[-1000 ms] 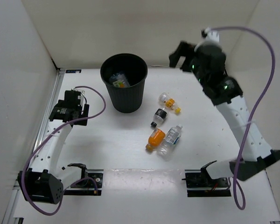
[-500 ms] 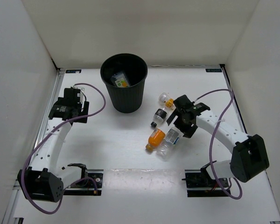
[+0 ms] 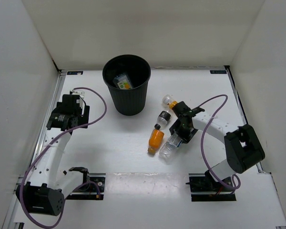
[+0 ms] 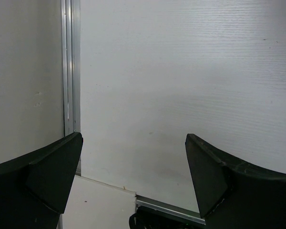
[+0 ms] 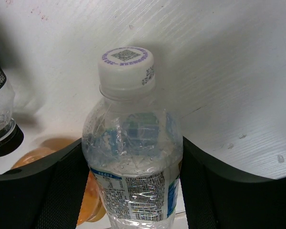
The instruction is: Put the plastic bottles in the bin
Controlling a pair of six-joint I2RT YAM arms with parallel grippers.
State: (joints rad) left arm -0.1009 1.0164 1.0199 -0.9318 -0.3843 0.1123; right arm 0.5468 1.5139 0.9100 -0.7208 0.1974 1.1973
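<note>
I need to raise my right gripper next, carry the clear water bottle outward over the bin's opening (image 3: 128, 70) and release it, because the bin's rim stands high above the table.
The clear water bottle (image 5: 133, 143) with a blue label and a white cap lies on the table. My right gripper (image 3: 181, 130) is shut on it, with one black finger (image 5: 62, 186) pressed to each side of its body. Its lower end (image 3: 168, 149) sticks out toward the near edge. The orange bottle (image 3: 156, 139) lies just left of it, close against the left finger. The black-capped bottle (image 3: 162, 118) and the small yellow-capped one (image 3: 169, 100) lie behind them. The black bin (image 3: 127, 95) stands at the back, holding a fruit-print bottle (image 3: 122, 82). My left gripper (image 4: 133, 143) is open and holds nothing.
White walls close in the table on the left, back and right. A metal rail (image 4: 69, 71) runs along the left edge beside my left arm (image 3: 62, 117). Purple cables loop over both arms.
My right arm came down from high at the back right to the table. Its jaws closed round the water bottle. The orange and water bottles shifted slightly. The left arm barely moved.
</note>
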